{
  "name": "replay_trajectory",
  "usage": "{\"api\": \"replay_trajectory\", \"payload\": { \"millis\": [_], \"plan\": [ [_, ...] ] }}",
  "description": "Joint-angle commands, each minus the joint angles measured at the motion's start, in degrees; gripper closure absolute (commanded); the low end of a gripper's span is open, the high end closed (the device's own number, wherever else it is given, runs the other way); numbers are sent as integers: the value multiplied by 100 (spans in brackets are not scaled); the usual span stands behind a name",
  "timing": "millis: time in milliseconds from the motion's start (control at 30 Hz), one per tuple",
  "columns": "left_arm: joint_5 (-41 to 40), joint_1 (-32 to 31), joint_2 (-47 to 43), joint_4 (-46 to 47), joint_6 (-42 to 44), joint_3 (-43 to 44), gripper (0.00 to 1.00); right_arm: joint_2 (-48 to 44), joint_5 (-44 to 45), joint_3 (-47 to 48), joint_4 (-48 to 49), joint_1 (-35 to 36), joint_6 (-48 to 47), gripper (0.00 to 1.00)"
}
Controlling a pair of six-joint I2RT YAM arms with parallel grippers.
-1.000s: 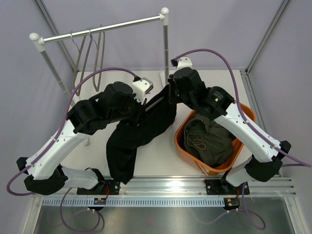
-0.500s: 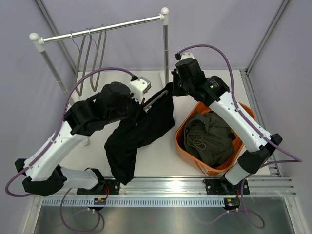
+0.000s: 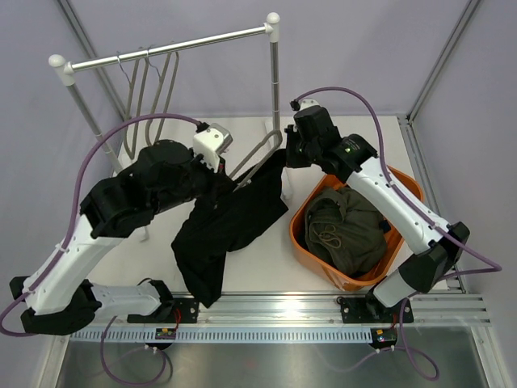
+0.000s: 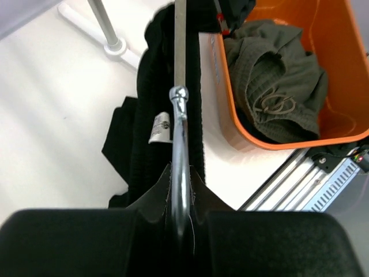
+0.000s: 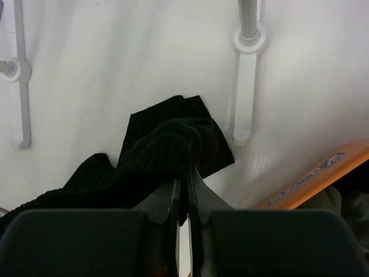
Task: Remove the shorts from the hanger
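My right gripper pulls the black shorts down off the hanger next. Then it lowers them into the basket (image 3: pixel 300 234) below, to the gripper's right in the top view, and releases.
The black shorts (image 3: pixel 230 222) hang in a long drape over the table between the arms. My left gripper (image 3: pixel 228 176) is shut on a metal hanger (image 3: pixel 262 152), whose rod (image 4: pixel 180 69) runs forward from the jaws over the black shorts (image 4: pixel 144 138). My right gripper (image 3: pixel 285 158) is shut on the shorts' upper edge (image 5: pixel 167 150), just left of the basket. The olive-grey shorts (image 3: pixel 346 230) with drawstring lie in the orange basket (image 3: pixel 300 234); they also show in the left wrist view (image 4: pixel 271 75). The navy shorts are out of view.
A clothes rack stands at the back with its rail (image 3: pixel 170 47) carrying empty metal hangers (image 3: pixel 149 81). Its right post (image 3: pixel 275 81) and foot (image 5: pixel 248 40) stand close behind my right gripper. The basket's rim (image 5: pixel 323 173) is at the right gripper's right.
My left arm has drawn back to the left with the hanger, and more bare hanger wire shows. My right gripper has moved down, keeping hold of the shorts' edge.
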Motion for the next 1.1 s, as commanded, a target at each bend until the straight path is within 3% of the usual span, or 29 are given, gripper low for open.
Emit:
{"api": "replay_trajectory", "payload": {
  "millis": [0,233,467,600,767,867,1067],
  "plan": [
    [78,-58,-552,556,8,-47,100,-412,-32,-393,462,-216,54,100],
    [-397,-58,-1071,2349,-492,-1119,100,-1395,-52,-1045,813,284,431,100],
    [-1319,-58,-1352,5316,-828,-2542,100,-1538,571,-1089,1050,2129,696,100],
    [-1592,-58,-1230,6497,-679,-2702,100,-1275,985,-1019,972,3331,792,100],
    [-1900,-58,-1211,7779,-301,-2737,100,-984,1600,-843,516,3888,810,100],
    [-2006,-58,-1212,7968,-63,-2633,100,-1150,1715,-887,445,3915,801,100],
    [-2304,-58,-1027,6615,34,-1692,100,-1239,3031,69,-460,3915,371,100]
  ]
}}
